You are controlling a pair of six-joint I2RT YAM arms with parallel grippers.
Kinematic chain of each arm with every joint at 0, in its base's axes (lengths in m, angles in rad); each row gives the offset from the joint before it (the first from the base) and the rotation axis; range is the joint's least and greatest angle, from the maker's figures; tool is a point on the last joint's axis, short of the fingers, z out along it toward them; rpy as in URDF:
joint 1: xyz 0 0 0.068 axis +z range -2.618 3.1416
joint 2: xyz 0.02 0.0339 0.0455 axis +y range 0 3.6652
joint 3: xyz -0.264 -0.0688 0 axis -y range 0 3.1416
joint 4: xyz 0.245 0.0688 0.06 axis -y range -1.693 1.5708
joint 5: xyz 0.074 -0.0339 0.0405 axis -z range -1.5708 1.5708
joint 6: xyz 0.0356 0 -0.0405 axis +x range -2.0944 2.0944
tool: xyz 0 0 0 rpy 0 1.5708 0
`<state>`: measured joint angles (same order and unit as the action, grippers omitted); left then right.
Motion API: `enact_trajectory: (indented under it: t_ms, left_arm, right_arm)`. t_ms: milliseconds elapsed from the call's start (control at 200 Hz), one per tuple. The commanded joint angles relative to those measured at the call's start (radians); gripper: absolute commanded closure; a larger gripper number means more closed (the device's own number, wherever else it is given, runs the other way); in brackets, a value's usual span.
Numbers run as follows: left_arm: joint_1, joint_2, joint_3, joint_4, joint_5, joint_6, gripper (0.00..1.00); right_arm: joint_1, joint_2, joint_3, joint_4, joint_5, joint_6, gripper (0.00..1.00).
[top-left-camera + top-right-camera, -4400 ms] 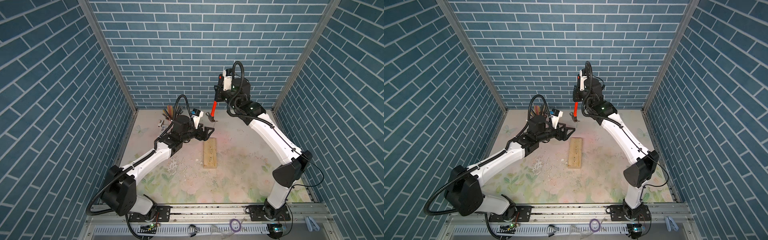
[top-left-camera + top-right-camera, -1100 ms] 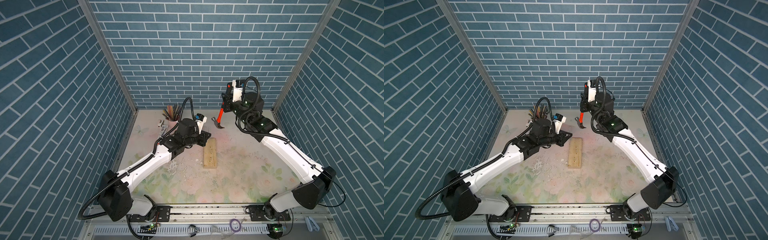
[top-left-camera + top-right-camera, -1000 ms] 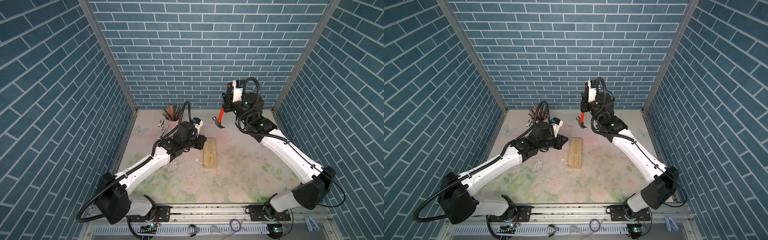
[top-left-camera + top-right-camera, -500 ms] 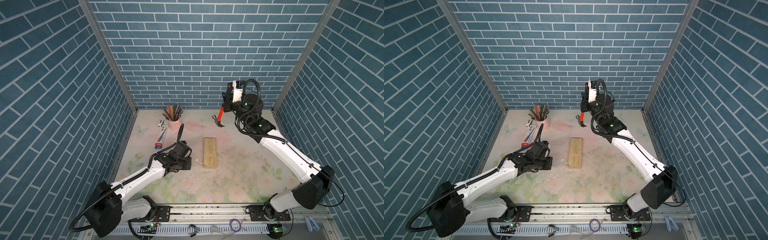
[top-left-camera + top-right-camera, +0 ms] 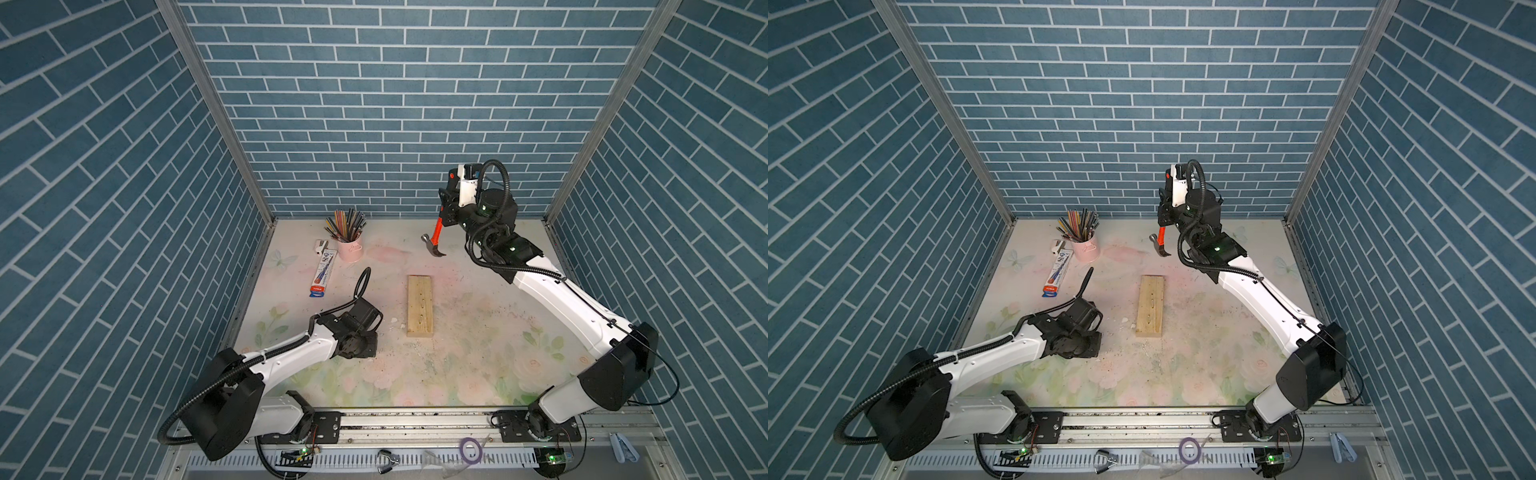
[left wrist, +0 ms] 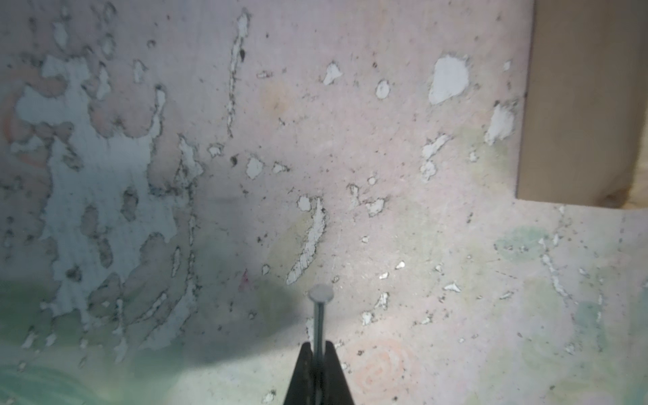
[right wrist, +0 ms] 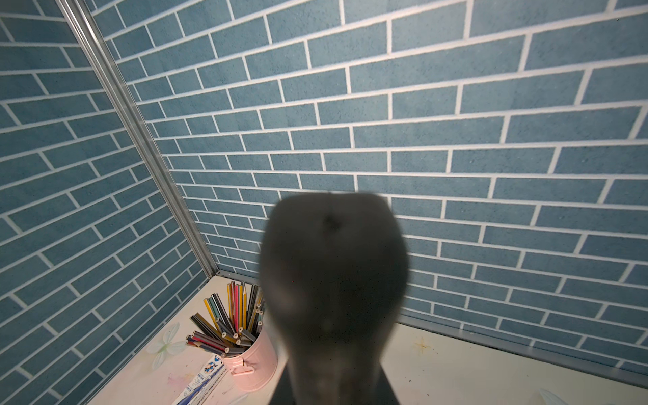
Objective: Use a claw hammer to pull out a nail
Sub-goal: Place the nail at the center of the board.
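Observation:
My left gripper holds the nail's body, and the nail is still hovering above the worn mat. It should move down the short gap to the mat beneath the nail and let go of the nail's body.
The claw hammer (image 5: 434,237) hangs head down over the back right of the table. Its grey head (image 5: 1159,245) is lowest and its orange shaft runs up into my right gripper (image 5: 448,208), which is shut on the black handle. In the right wrist view the handle end (image 7: 333,280) is a dark blur filling the middle. The nail (image 6: 319,315) sticks out from my left gripper (image 6: 318,345), which is shut on its shaft, head outward, just above the worn mat. In both top views the left wrist (image 5: 357,330) sits low, left of the wooden block (image 5: 420,305), hiding its fingers.
A pink bucket of pencils (image 5: 350,248) stands at the back left, with a pencil box (image 5: 323,273) and a small white item (image 5: 320,245) beside it. Blue brick walls close in three sides. The block's near corner (image 6: 578,140) shows in the left wrist view.
My left arm has drawn back from the block's far end to the front left and dropped low over the mat. The right arm with the hammer has barely moved.

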<state>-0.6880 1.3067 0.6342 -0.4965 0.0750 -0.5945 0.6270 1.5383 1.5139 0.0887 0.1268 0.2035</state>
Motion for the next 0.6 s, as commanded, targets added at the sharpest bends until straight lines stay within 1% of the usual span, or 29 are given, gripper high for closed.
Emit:
enact_trajectory:
  t_ms: [0,380,470,595]
  left_arm:
    - [-0.005,0.031,-0.007,-0.022,-0.02,-0.015,1.0]
    - [-0.005,0.065,-0.013,-0.044,-0.036,-0.054,1.0]
    - [-0.011,0.074,-0.008,-0.049,-0.038,-0.056,0.97]
    - [-0.015,0.09,0.003,-0.069,-0.059,-0.057,0.96]
  right_arm:
    - [-0.008,-0.009,0.057,0.105,-0.012,0.014,1.0]
    - [-0.022,-0.003,0.052,0.103,-0.021,0.028,1.0]
    - [-0.026,-0.005,0.047,0.106,-0.024,0.031,1.0]
    - [-0.031,-0.012,0.037,0.105,-0.023,0.036,1.0]
